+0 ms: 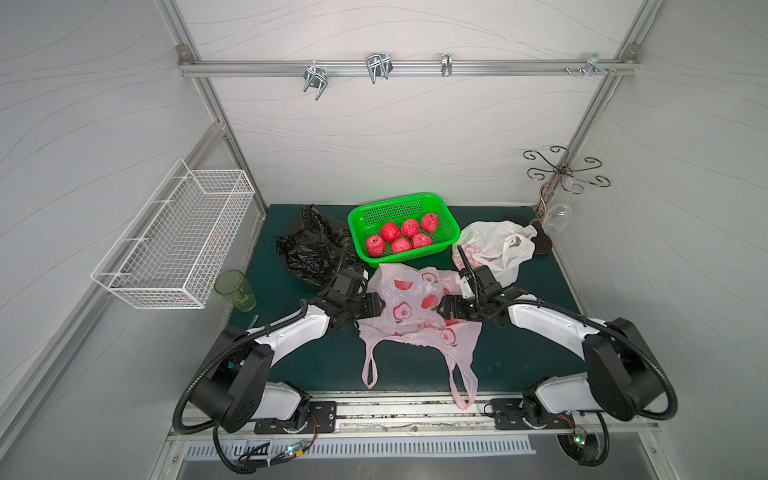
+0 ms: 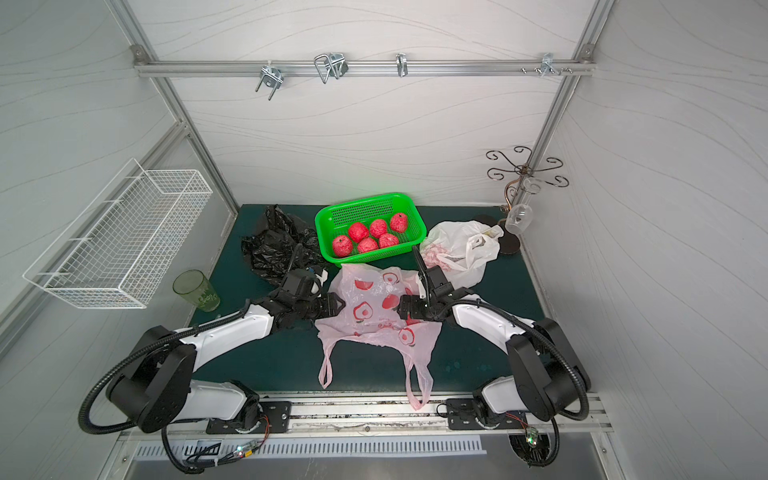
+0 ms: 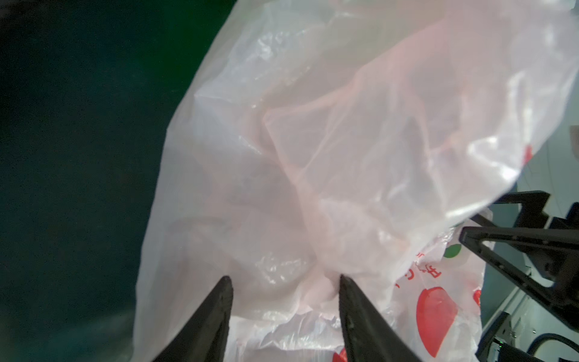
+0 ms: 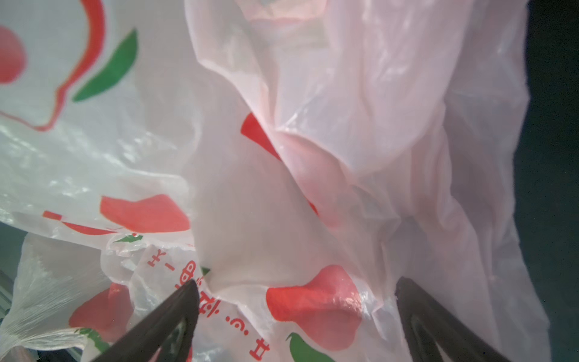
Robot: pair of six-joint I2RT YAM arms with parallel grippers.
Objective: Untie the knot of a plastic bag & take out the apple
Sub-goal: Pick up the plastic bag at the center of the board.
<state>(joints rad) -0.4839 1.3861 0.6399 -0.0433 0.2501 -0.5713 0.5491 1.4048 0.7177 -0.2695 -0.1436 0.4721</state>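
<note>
My right gripper pushes farther over the pink bag toward my left gripper next, onto the bulging fold (image 1: 433,307) (image 4: 310,286), as that fold still lies ahead of its open fingertips.
A pink plastic bag (image 1: 409,303) (image 2: 374,299) printed with red apples lies crumpled mid-mat. Its two handles (image 1: 370,370) (image 1: 463,386) trail loose and apart toward the front edge, and no knot shows. The apple is hidden; only printed ones show on the film. My left gripper (image 1: 376,305) (image 2: 338,305) is at the bag's left edge, half open and closing, with bag film (image 3: 344,141) bunched between its fingertips (image 3: 285,279). Opposite it, my right gripper (image 1: 444,307) (image 2: 400,307) is at the bag's right edge, wide open (image 4: 296,283), with the bag (image 4: 313,203) bulging ahead of its fingertips.
Behind the bag stands a green basket (image 1: 395,201) holding several red net-wrapped fruits. A crumpled black bag (image 1: 313,249) lies back left and a white bag (image 1: 494,245) back right. A green cup (image 1: 235,291) stands left, near a wire basket (image 1: 178,237). A glass rack (image 1: 559,174) fills the back right corner.
</note>
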